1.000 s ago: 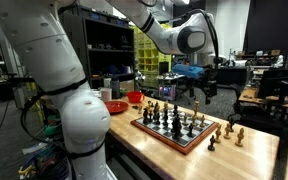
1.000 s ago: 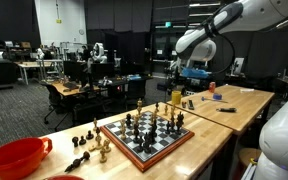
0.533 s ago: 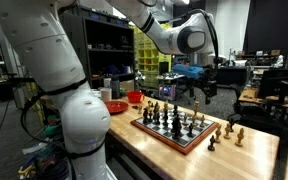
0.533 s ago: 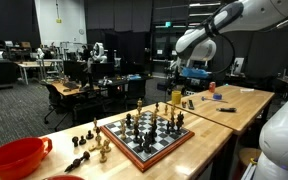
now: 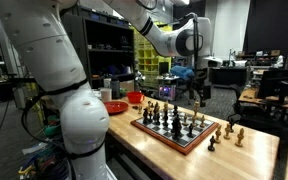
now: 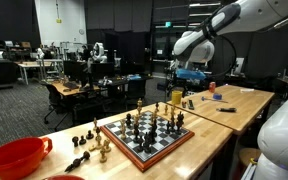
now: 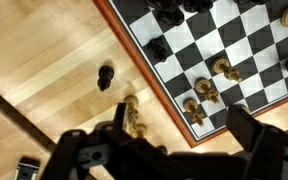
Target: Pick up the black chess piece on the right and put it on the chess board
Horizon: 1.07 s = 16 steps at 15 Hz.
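The black chess piece [image 7: 105, 76] stands below the fingers on the left in the wrist view, so the robot's gripper will shift to that side and come down onto it next.
The black chess piece [image 7: 105, 76] stands alone on the bare wooden table just off the chess board's rim. In an exterior view it [image 5: 211, 143] is near the board's right corner. The chess board [image 5: 190, 146] has a reddish-brown rim [image 7: 156, 83] and holds several black and tan pieces; it also shows in an exterior view [image 6: 114, 146]. My gripper [image 7: 181, 130] is open and empty, high above the table beside the board. In both exterior views the gripper [image 5: 197, 96] [image 6: 189, 80] hangs well above the tabletop.
Tan pieces [image 7: 131, 115] stand next to the black piece, and two more [image 5: 234, 132] show beyond it. A red bowl [image 6: 14, 158] and loose pieces [image 6: 89, 145] lie beside the board. A red plate [image 5: 115, 106] sits beside the board. Desks and shelves fill the background.
The arm has swung a little, carrying the gripper sideways towards the board. Nothing on the table has moved.
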Available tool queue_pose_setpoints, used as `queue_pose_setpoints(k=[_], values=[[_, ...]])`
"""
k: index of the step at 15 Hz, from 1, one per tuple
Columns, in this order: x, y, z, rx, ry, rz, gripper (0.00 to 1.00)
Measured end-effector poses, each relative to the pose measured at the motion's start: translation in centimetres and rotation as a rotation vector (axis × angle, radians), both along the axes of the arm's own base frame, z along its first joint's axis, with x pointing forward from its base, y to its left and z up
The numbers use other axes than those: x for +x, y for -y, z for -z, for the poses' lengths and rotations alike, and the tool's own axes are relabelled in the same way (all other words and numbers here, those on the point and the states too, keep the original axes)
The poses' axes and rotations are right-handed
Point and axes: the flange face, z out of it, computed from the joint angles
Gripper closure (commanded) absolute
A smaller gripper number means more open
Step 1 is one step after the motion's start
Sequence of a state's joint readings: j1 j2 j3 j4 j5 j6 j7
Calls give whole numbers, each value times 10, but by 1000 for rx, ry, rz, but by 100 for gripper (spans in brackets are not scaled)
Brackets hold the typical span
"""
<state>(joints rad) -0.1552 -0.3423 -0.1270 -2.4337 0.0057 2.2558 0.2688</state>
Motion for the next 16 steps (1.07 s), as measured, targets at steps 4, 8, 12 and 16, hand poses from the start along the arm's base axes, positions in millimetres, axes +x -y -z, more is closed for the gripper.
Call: queue_pose_setpoints(k=[4, 8, 12, 16], values=[[2, 8, 12, -9, -21, 155, 0], [9, 35, 37, -25, -47, 283, 0], [17, 61, 65, -19, -85, 365, 0], [21, 81, 89, -13, -126, 429, 0]])
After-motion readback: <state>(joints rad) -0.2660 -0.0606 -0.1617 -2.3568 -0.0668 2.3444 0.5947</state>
